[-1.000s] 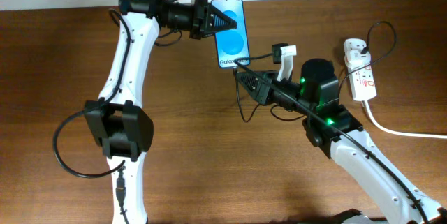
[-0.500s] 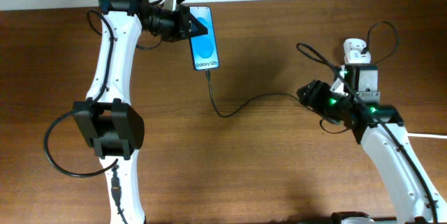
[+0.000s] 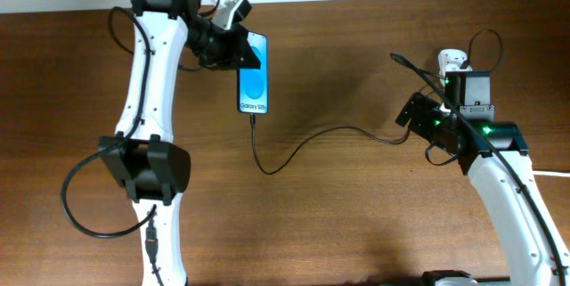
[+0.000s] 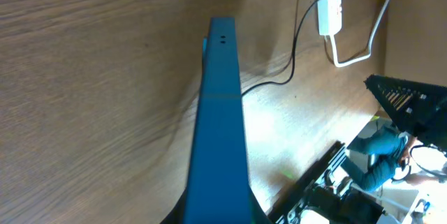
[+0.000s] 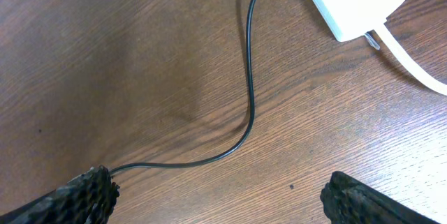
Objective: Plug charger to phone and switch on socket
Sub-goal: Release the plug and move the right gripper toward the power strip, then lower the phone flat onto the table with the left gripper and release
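I will next lower the phone in my left gripper flat onto the bare wood below and let go, as its cable (image 3: 303,148) is already plugged in.
My left gripper (image 3: 233,50) is shut on the top end of the phone (image 3: 253,77), whose bright blue screen faces up. The left wrist view shows the phone (image 4: 222,112) edge-on between the jaws of the left gripper (image 4: 216,213). The charger's thin black cable (image 3: 303,148) sits in the phone's lower end and runs across the table to the right. My right gripper (image 5: 223,196) is wide open over the wood with nothing gripped. The cable (image 5: 250,91) passes beside its left finger (image 5: 77,196). The white socket (image 5: 356,1) lies just beyond, mostly hidden under the right arm in the overhead view (image 3: 451,58).
A thick white cord (image 5: 412,63) leaves the socket's end toward the right table edge. The socket (image 4: 330,1) and the black cable (image 4: 293,56) show far off in the left wrist view. Bare brown wood surrounds the cable.
The right gripper left the phone's lower end, swung right to the socket and opened. The plug stayed in the phone. The left arm carried the phone left and down.
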You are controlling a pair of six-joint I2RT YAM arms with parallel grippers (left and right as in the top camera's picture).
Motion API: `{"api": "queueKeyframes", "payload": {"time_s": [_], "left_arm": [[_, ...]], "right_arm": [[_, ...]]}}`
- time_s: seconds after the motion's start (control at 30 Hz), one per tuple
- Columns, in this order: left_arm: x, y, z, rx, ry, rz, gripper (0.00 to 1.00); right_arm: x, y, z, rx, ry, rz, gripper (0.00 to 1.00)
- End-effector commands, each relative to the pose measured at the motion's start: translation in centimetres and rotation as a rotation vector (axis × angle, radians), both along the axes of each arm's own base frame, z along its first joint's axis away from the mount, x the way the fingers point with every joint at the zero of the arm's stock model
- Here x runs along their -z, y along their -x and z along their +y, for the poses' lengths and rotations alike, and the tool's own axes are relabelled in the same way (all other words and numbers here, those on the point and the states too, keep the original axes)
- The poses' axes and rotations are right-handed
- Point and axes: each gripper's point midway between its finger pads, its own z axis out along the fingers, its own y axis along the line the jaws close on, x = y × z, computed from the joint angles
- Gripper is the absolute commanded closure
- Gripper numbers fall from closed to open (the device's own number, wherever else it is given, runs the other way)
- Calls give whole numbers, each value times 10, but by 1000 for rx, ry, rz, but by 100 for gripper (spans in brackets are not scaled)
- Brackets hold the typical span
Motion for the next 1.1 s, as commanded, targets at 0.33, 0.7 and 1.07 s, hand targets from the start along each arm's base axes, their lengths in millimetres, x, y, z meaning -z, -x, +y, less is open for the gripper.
{"api": "queueKeyframes", "payload": {"time_s": [0.33, 0.7, 1.07], "left_arm": [[56, 12, -7, 52, -7, 113, 100], [86, 14, -7, 48, -5, 153, 100], [74, 22, -10, 47, 86, 205, 100]], "right_arm": [[-10, -4, -4, 11, 19, -26, 2], [-10, -4, -4, 11, 19, -26, 2], [-10, -4, -4, 11, 19, -25, 2]]}}
